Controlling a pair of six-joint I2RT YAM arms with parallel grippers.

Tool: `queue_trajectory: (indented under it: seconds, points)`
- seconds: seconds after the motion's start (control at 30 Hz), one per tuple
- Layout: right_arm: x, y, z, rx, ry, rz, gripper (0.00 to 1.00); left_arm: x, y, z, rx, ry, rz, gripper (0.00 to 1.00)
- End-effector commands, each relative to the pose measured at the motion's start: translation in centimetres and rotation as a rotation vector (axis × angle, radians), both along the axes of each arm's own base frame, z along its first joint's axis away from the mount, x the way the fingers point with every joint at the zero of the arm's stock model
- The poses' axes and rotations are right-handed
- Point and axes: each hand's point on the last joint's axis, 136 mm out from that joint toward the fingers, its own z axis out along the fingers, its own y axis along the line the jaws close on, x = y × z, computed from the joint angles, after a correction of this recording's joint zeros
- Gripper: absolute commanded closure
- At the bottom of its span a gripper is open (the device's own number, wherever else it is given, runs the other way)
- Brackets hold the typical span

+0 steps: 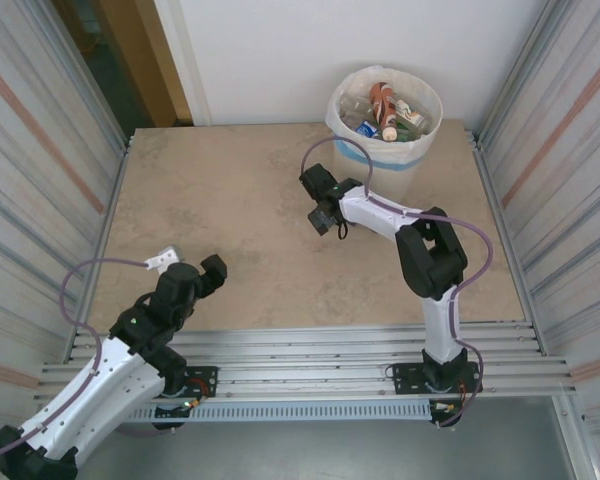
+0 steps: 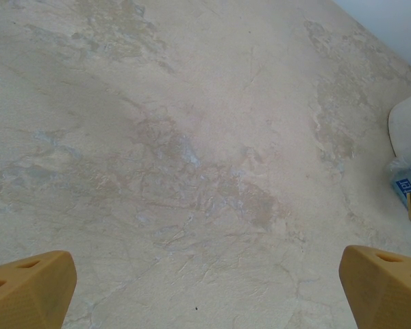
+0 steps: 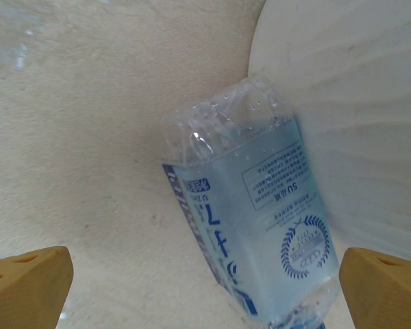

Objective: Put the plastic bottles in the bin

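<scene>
The clear bottle is below, between the open yellow fingers, beside the bin, so my right gripper will next move down over the bottle's blue label (image 3: 259, 218) and close around it.
The white bin (image 1: 341, 118) with its cream liner stands at the back of the table, with several plastic bottles (image 1: 386, 110) inside it. One clear bottle with a blue label (image 3: 260, 219) lies on the table against the bin's wall (image 3: 356, 103). My right gripper (image 3: 205, 295) hangs over it, open, its yellow fingertips (image 3: 27, 288) wide on either side and not touching it. In the top view the right gripper (image 1: 320, 200) sits just left of the bin. My left gripper (image 1: 192, 266) is open near the front left, over bare table (image 2: 192, 151). The label's edge (image 2: 403, 185) peeks in at the left wrist view's right side.
Corrugated metal walls (image 1: 40, 200) close in the table on the left and right. A white wall runs along the back. A metal rail strip (image 1: 310, 350) holding the arm bases lines the near edge. Cables loop off both arms.
</scene>
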Motion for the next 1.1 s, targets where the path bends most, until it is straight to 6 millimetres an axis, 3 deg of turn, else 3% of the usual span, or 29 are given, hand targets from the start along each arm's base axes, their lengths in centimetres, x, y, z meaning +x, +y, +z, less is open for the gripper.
queue_trajectory:
  seconds: [0.0,0.3,0.53,0.9,1.07]
  points:
    - [1.5,-1.0,-0.1,-0.03,-0.01,-0.008,0.02,0.0,0.3,0.5,-0.016,-0.013,0.021,0.01]
    - [2.2,-1.7,-2.7,-0.049,0.035,-0.012,0.02,0.0,0.4,0.4,-0.012,-0.01,0.024,0.01]
    - [1.4,-1.1,-4.6,-0.036,0.094,-0.005,0.01,0.0,0.5,0.5,-0.011,-0.012,0.027,0.01]
    - [-2.1,2.4,-4.9,0.083,0.184,0.027,0.16,0.0,0.5,0.4,-0.011,-0.01,0.028,0.01]
    - [-3.4,3.4,-4.9,0.149,0.24,0.023,0.34,-0.1,0.5,0.4,-0.017,-0.012,0.029,0.01]
